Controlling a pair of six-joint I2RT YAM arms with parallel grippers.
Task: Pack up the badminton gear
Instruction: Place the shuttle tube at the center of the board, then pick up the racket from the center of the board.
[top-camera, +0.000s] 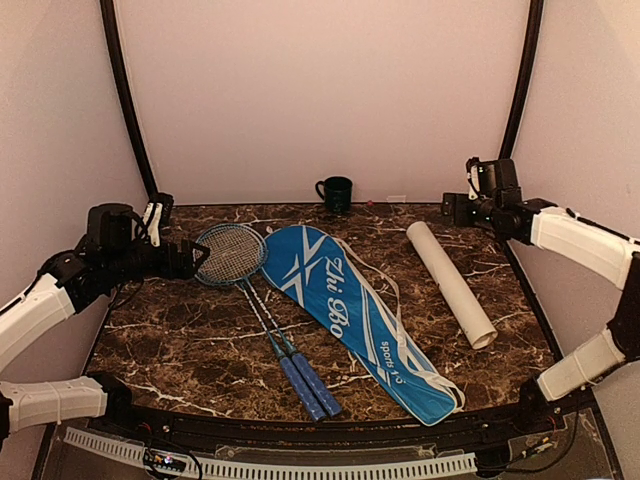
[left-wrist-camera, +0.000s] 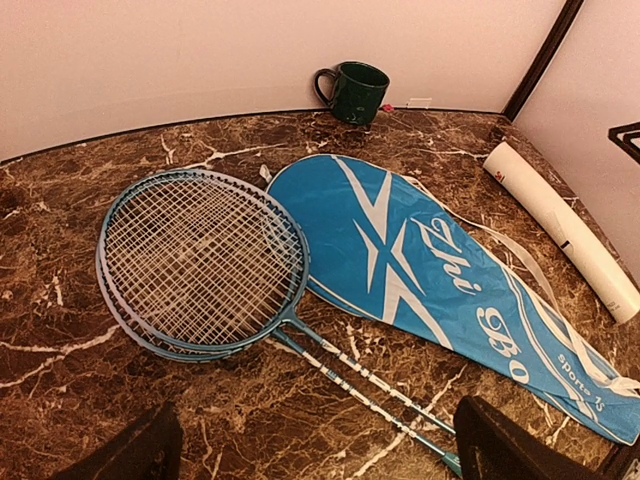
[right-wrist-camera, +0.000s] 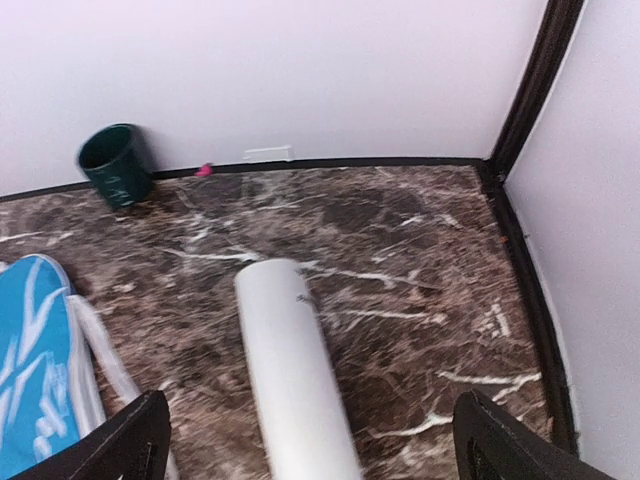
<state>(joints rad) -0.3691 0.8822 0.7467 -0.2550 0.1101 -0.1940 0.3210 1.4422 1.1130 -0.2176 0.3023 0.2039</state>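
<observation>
My right gripper is going to swing back across the cover (top-camera: 355, 315) next and down onto the far end of the cover-side racket handle, because bare marble lies between it and the cover.
Two blue-handled rackets (top-camera: 232, 255) lie stacked on the marble table, heads at the left and handles (top-camera: 308, 385) toward the near edge. Beside them lies the blue racket-shaped cover (top-camera: 355, 315) with white lettering. The long white tube (top-camera: 450, 282) rests at the right. My left gripper (top-camera: 197, 258) hovers open just left of the racket heads (left-wrist-camera: 195, 262), nothing between its fingers (left-wrist-camera: 510, 445). Raised at the back right corner, my right gripper (top-camera: 455, 208) stands open above the far end of the tube (right-wrist-camera: 295, 370), holding nothing.
A dark green mug (top-camera: 335, 192) stands against the back wall, with a tiny pink bit (right-wrist-camera: 204, 170) next to it. White straps (top-camera: 400, 310) trail off the cover's right side. Black frame posts (top-camera: 520, 80) rise at both back corners. White walls close in the table.
</observation>
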